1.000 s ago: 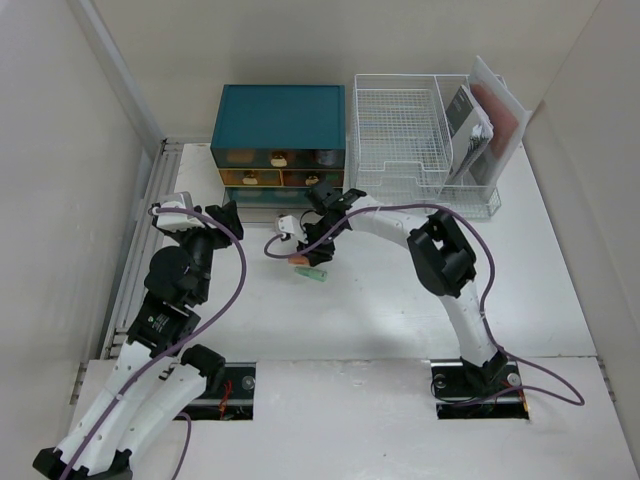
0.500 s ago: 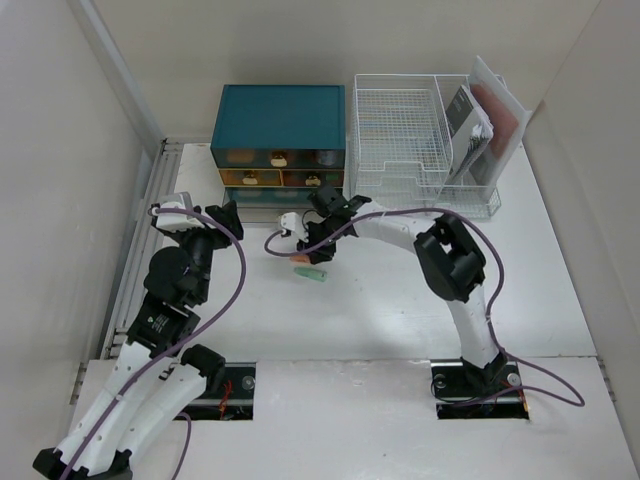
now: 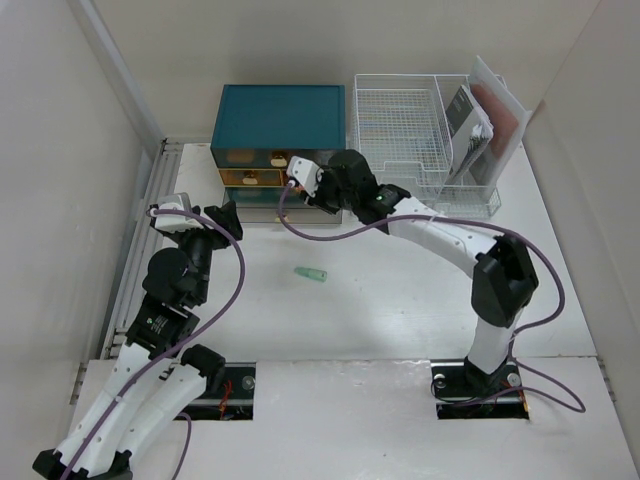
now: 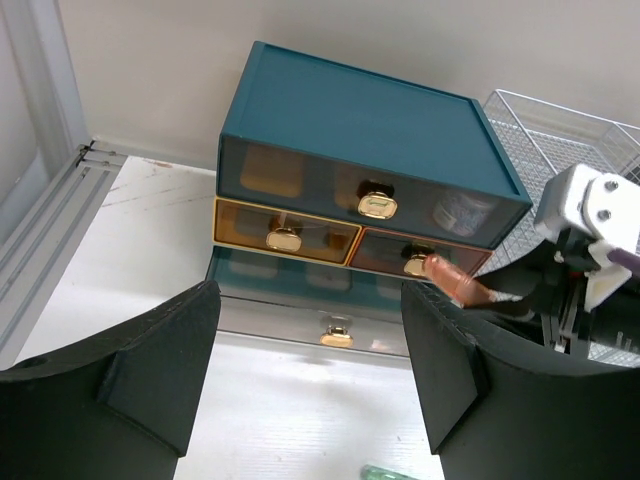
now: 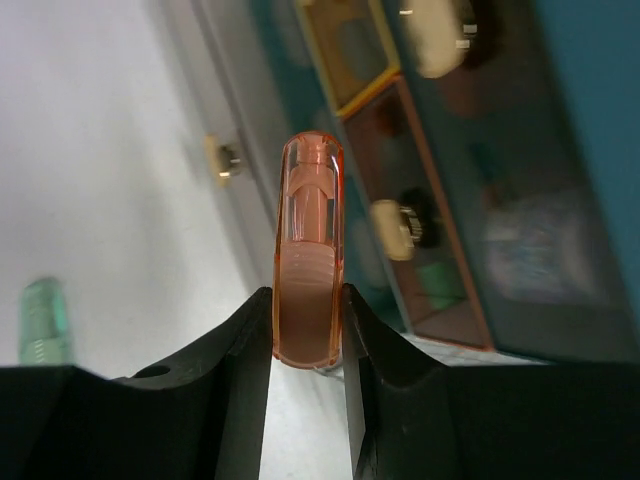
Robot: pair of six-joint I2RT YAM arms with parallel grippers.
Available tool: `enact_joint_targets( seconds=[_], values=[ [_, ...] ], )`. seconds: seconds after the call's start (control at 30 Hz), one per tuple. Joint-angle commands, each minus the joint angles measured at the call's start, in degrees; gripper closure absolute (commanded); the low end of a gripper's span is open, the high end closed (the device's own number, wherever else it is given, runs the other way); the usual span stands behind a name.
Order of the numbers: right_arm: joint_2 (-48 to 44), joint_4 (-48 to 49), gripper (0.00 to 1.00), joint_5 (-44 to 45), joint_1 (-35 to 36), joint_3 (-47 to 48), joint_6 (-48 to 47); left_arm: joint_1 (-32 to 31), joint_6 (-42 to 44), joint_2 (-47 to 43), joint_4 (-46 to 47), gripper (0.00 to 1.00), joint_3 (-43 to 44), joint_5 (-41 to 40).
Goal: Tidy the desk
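Note:
My right gripper comes down over the open inside of the drawer next and releases the piece there, since the bottom drawer sticks out open below the orange piece [image 5: 310, 250].
My right gripper [image 3: 322, 192] is shut on a translucent orange capsule-shaped piece [image 5: 310, 250] and holds it above the white desk [image 3: 380, 300], just in front of the teal drawer box [image 3: 280, 115]. The piece's tip is near the brown middle-right drawer's gold knob [image 4: 415, 265]; the piece also shows in the left wrist view [image 4: 455, 282]. A small green translucent piece [image 3: 310, 273] lies on the desk in front of the box. My left gripper [image 3: 226, 214] is open and empty, left of the box, facing its drawers [image 4: 310, 380].
A white wire-mesh tray rack [image 3: 400, 130] with booklets [image 3: 470, 125] stands right of the drawer box. The box's bottom drawer [image 4: 320, 320] is pulled well open. A metal rail [image 3: 140, 250] runs along the desk's left edge.
My right gripper has risen from beside the green piece and moved back to the drawer box front, carrying the orange piece. The green piece stays on the desk. The left arm is still.

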Motion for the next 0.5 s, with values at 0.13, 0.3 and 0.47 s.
enact_joint_targets(
  seconds=[0.13, 0.3, 0.47],
  values=[
    [2.4, 4.6, 0.93, 16.0, 0.4, 0.9, -2.5, -0.2, 0.7, 0.0, 2.0, 0.30, 0.1, 0.4],
    [4.4, 6.3, 0.92, 21.2, 0.4, 1.6, -4.0, -0.2, 0.7, 0.0, 1.5, 0.30, 0.1, 0.4],
    [5.6, 7.6, 0.91, 23.3, 0.4, 1.6, -5.3, -0.2, 0.7, 0.5, 1.5, 0.30, 0.1, 0.4]
  ],
)
